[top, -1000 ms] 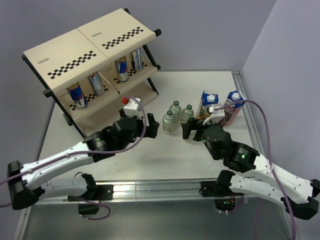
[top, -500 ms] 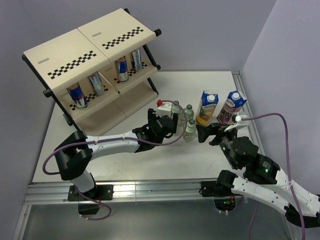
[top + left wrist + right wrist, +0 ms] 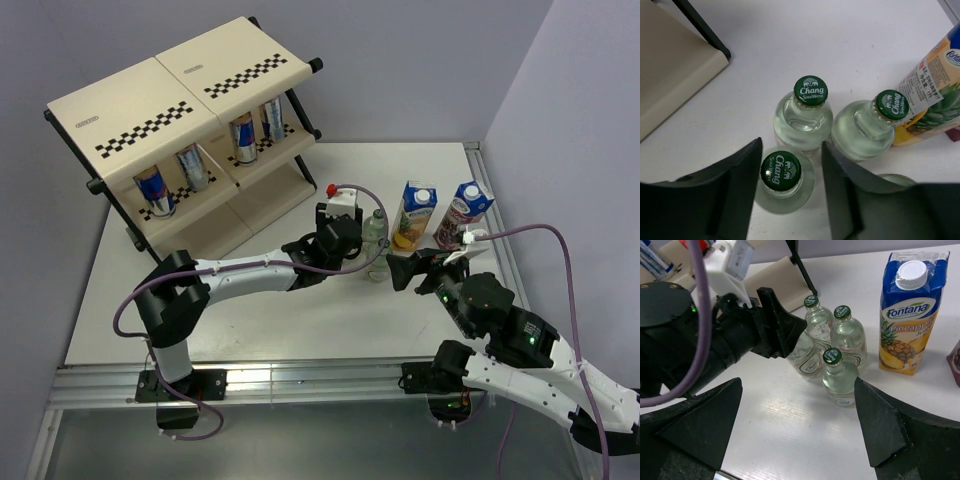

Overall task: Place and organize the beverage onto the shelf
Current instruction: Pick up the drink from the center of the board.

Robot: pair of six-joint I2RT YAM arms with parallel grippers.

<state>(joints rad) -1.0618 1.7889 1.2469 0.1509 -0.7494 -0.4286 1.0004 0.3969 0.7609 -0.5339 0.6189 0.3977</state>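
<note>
My right gripper is going to move toward the left in the top view next and close around the straddled bottle's lower body [image 3: 809, 362], which is in clear view beneath my left gripper's fingers.
Several small clear bottles with green caps stand in a cluster mid-table. My left gripper [image 3: 790, 190] straddles the nearest bottle [image 3: 781, 172] from above. Its left finger touches the bottle and a narrow gap shows at the right finger. Two more bottles [image 3: 810, 90] [image 3: 891, 104] stand just beyond it. My right gripper [image 3: 797, 430] hangs wide open over bare table, near another bottle [image 3: 839, 375]. The pineapple carton [image 3: 413, 215] and the grape carton [image 3: 462, 215] stand upright right of the bottles. The shelf [image 3: 180, 100] at back left holds several cans [image 3: 154, 192] on its middle tier.
The shelf's lowest cream panel [image 3: 670, 75] and a black frame foot lie just left of the bottles. The pineapple carton [image 3: 907, 315] stands close to the right of the cluster. The table's raised right edge [image 3: 490, 200] runs behind the cartons.
My left arm has reached right from near the shelf to the bottle cluster, and its jaws have narrowed round one bottle. My right gripper has drawn back to the right, still open.
</note>
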